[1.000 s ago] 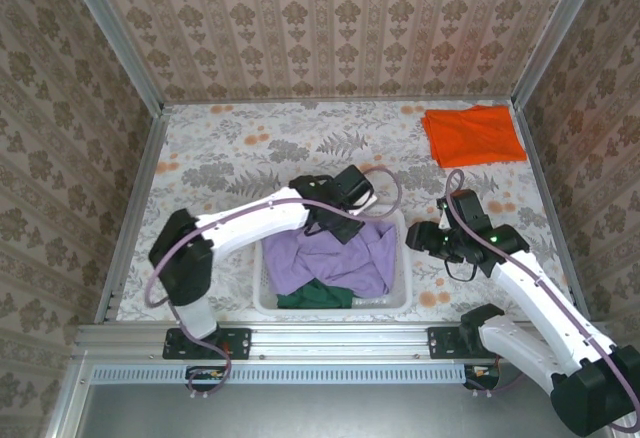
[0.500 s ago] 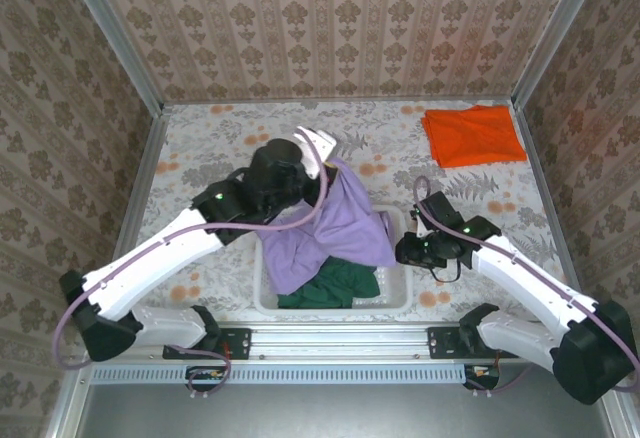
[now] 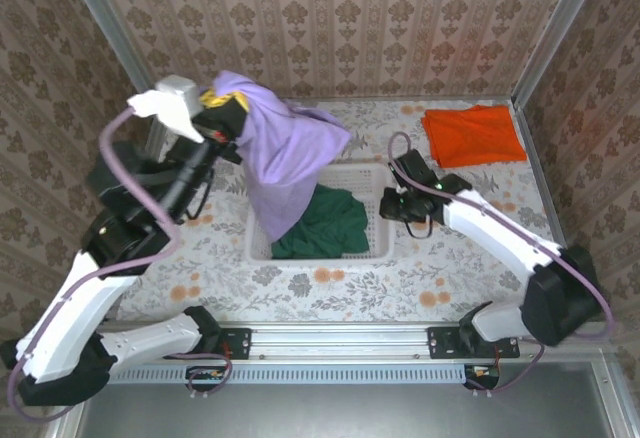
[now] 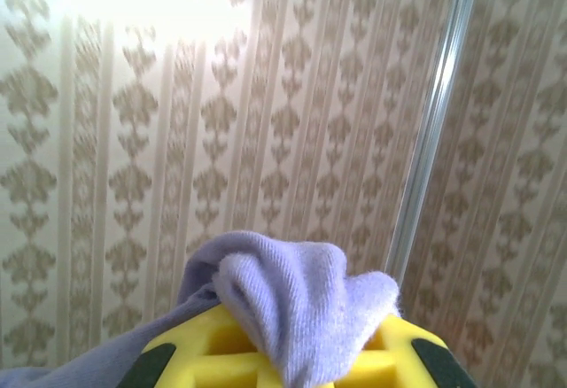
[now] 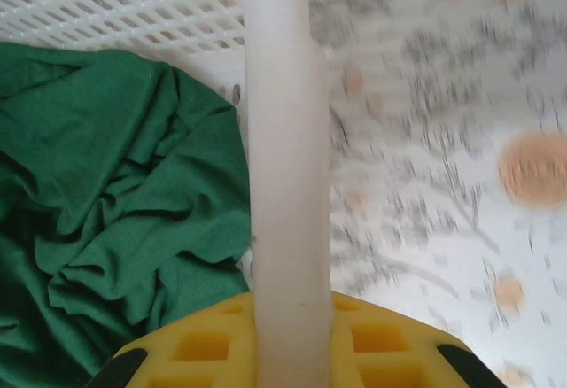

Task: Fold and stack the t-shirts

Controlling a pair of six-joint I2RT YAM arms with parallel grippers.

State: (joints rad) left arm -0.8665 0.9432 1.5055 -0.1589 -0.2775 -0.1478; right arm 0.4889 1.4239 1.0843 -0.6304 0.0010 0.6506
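Observation:
My right gripper will slide the basket (image 3: pixel 365 174) outward to the table's back corner by my left gripper and release it there, because the basket fills the middle of the table.
My left gripper (image 3: pixel 222 108) is raised high over the table's back left, shut on a bunch of the lilac t-shirt (image 3: pixel 285 158). That shirt hangs down, its lower end over the white basket (image 3: pixel 365 174). In the left wrist view the lilac cloth (image 4: pixel 292 299) bulges out between the yellow jaws of the left gripper (image 4: pixel 297 353). The dark green t-shirt (image 3: pixel 325 226) lies crumpled in the basket and also appears in the right wrist view (image 5: pixel 115 193). My right gripper (image 3: pixel 393 205) is shut on the basket's right rim (image 5: pixel 283 140). The orange t-shirt (image 3: pixel 473 135) lies folded at the back right.
The table has a floral cover (image 3: pixel 440 278) and is walled by patterned panels on three sides. A metal rail (image 3: pixel 330 343) runs along the near edge by the arm bases. Bare cover lies in front of the basket and to its right.
The left arm has lifted the lilac t-shirt up out of the basket toward the back left. The right gripper has closed on the basket rim, and the basket has shifted away from the near edge.

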